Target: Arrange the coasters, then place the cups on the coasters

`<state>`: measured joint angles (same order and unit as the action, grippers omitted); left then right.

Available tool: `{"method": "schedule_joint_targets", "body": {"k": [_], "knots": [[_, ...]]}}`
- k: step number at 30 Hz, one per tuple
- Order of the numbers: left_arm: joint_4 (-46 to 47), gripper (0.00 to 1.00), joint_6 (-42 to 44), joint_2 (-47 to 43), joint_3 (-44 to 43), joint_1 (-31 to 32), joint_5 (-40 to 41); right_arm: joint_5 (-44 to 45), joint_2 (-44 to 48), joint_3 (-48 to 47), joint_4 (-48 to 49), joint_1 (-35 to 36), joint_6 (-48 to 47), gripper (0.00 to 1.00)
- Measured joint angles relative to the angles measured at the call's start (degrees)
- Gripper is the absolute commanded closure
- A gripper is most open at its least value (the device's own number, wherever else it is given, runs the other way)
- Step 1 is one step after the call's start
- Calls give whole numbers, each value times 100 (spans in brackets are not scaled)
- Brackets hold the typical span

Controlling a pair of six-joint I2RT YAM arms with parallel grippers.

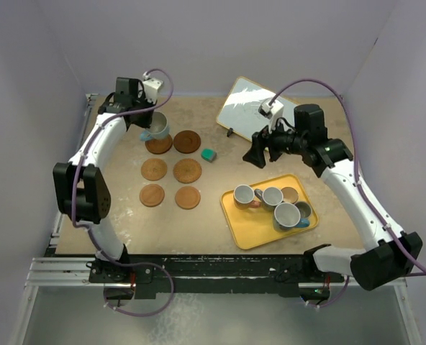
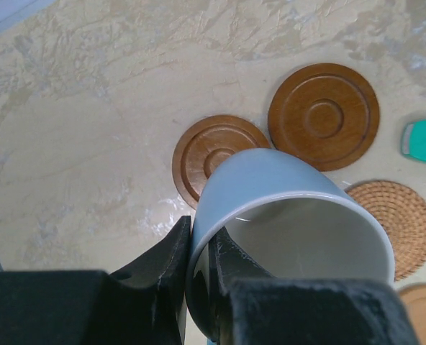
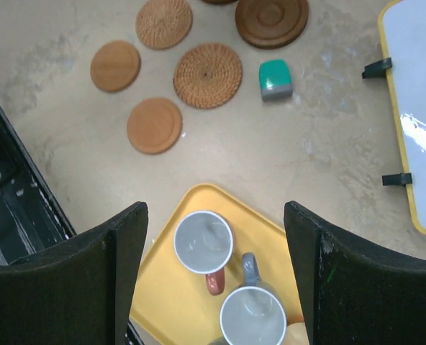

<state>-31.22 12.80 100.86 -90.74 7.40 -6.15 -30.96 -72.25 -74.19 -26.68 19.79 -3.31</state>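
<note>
I should move my left gripper down, stand the light blue cup on the dark ringed coaster below and let go of the cup's side.
My left gripper (image 2: 198, 233) is shut on the wall of a light blue cup (image 2: 270, 180), one finger inside and one outside. The cup hangs tilted over a dark ringed coaster (image 2: 213, 147) at the back left (image 1: 159, 144). A second dark coaster (image 1: 187, 141) lies beside it. Two woven coasters (image 1: 154, 169) and two light orange ones (image 1: 152, 195) lie in rows nearer me. My right gripper (image 3: 214, 215) is open, high above the yellow tray (image 3: 162, 287). Below it stand a cup with a pinkish handle (image 3: 203, 242) and a grey cup (image 3: 252, 316). Several cups (image 1: 273, 196) stand on the tray.
A small teal block (image 1: 209, 154) lies right of the coasters. A white board with a yellow frame (image 1: 245, 106) rests at the back right. Lilac walls close in the table on three sides, and the arms' base rail runs along the near edge.
</note>
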Motion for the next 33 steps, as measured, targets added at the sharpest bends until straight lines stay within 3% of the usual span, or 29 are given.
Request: {"method": "schedule_joint_targets", "body": {"k": [14, 33], "knots": [[-1346, 97, 684, 2203, -2074, -350, -636, -173, 1172, 925, -603, -28, -1043, 21], [-2188, 97, 758, 3005, -3042, -404, -664, -2, 1316, 1095, -671, -35, -1198, 20]]}}
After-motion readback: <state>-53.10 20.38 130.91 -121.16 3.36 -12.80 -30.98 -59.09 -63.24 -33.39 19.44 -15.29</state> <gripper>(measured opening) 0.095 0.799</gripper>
